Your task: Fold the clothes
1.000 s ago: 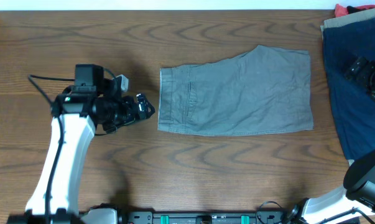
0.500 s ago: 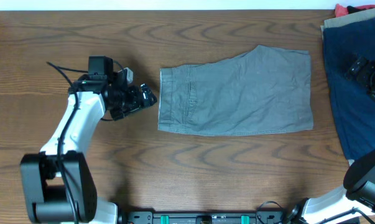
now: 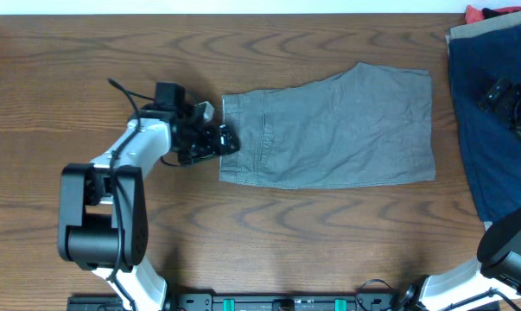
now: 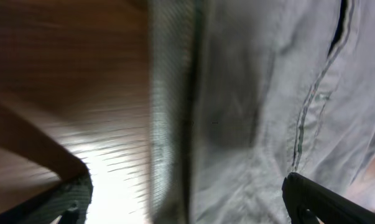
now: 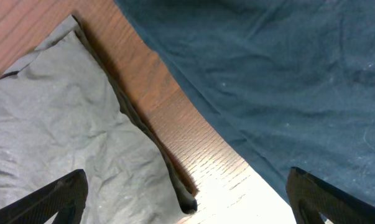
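Observation:
The grey-olive shorts' waistband edge [image 3: 233,159] [image 4: 178,183] already lies between my left gripper's spread fingers, so the gripper moves down onto it and closes around a fold next.
The grey-olive shorts [image 3: 329,130] lie flat on the table, folded in half, waistband to the left. My left gripper [image 3: 228,141] is open at the waistband edge; in the left wrist view the waistband [image 4: 171,124] and the pocket seam [image 4: 311,118] lie between its spread fingers. My right gripper [image 3: 512,102] is open above the navy blue shorts [image 3: 489,112] at the far right. The right wrist view shows the grey shorts' corner [image 5: 81,137] and the navy cloth [image 5: 268,68] with bare table between them.
A tan garment [image 3: 485,30] and a red garment [image 3: 485,12] lie under and behind the navy shorts at the back right corner. The wooden table [image 3: 87,52] extends to the left and front.
My left gripper has moved right from the open table up to the waistband of the grey shorts. The right gripper has not moved.

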You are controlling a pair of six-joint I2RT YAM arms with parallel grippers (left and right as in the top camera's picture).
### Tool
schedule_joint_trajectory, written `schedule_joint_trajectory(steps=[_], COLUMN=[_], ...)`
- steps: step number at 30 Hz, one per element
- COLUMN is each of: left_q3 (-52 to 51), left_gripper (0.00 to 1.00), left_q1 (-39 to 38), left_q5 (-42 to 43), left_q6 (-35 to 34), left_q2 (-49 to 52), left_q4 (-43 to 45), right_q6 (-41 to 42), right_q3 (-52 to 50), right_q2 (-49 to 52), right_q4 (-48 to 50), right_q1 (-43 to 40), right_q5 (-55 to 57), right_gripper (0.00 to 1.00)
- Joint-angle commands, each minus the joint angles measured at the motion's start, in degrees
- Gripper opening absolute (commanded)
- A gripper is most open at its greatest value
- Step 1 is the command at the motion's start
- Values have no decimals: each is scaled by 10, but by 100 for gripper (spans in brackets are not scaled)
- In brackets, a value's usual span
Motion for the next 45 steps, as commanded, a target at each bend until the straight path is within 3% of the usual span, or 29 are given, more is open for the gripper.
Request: schedule_joint_trajectory(steps=[1, 7, 10, 13, 16, 17, 24, 30, 39, 45], left_q3=[5, 5, 5, 5, 5, 5, 14, 98, 307, 402], left_gripper=[98, 98, 73, 35, 10, 6, 6, 6, 6, 6], left_q1=[-21, -34, -34, -34, -34, -34, -30, -6, -7, -45], left_q5=[8, 7, 5, -19, -59, -78, -229, -325, -355, -355], left_q6=[13, 13, 13, 6, -13, -21, -69, -81, -69, -67], left_q2=[20, 43, 48, 48, 47, 47, 32, -11, -80, -102], left_q4=[9, 13, 13, 11, -3, -11, -101, -264, -492, -578], right_q6=[7, 7, 7, 7, 7, 7, 7, 7, 7, 7], right_q3=[3, 3, 3, 3, 3, 3, 3, 3, 3, 3], right_q2=[-1, -1, -1, -1, -1, -1, -1, -1, -1, -1], right_q4=[0, 0, 0, 0, 0, 0, 0, 0, 0, 0], right_q1=[-4, -5, -4, -4, -4, -4, -4, -4, -4, -4], right_q5=[0, 0, 0, 0, 0, 0, 0, 0, 0, 0], right_gripper=[99, 99, 99, 99, 99, 99, 99, 99, 99, 99])
